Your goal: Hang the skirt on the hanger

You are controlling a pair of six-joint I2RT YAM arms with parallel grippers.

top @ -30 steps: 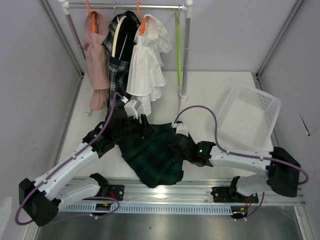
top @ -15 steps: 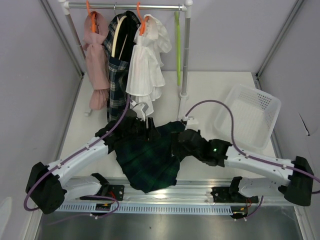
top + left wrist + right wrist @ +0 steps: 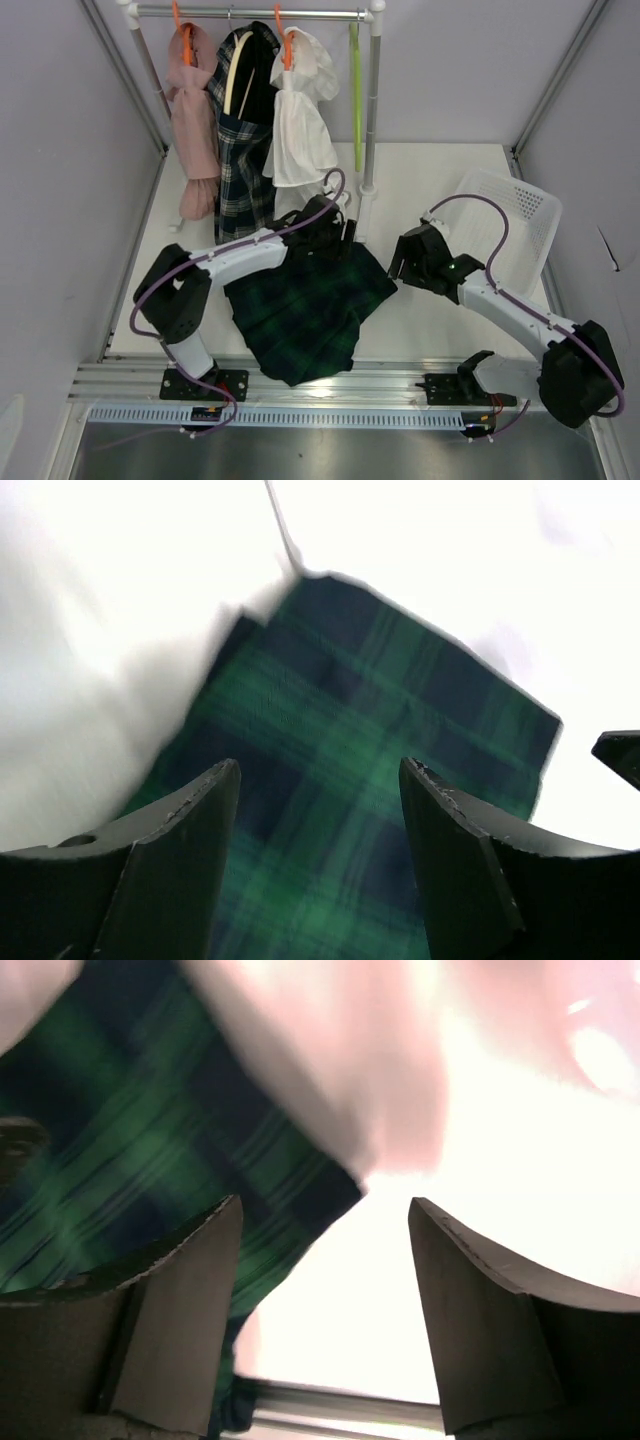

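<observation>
My left gripper lowers its open fingers next to pinch cloth by the skirt's far corner [image 3: 358, 257] [image 3: 312, 625], since that cloth lies below it and to its right in the top view.
The dark green tartan skirt [image 3: 305, 310] lies spread flat on the white table in front of the rack. It fills the lower middle of the left wrist view [image 3: 370, 780] and the upper left of the right wrist view [image 3: 130, 1130]. The lime-green hanger [image 3: 356, 95] hangs on the rail at the back, near the right post. My left gripper [image 3: 335, 228] is open and empty above the skirt's far edge. My right gripper [image 3: 400, 262] is open and empty just right of the skirt's right corner.
On the rail [image 3: 250, 13] hang a pink garment [image 3: 195, 120], a navy-and-white checked garment [image 3: 240, 130] and a white ruffled garment [image 3: 300, 125]. A white basket [image 3: 500, 240] stands at the right. The rack's post [image 3: 370, 110] stands behind the skirt.
Both grippers have let go of the skirt and lifted off it. The left moved back and right, the right moved back toward the basket. The skirt now lies flatter.
</observation>
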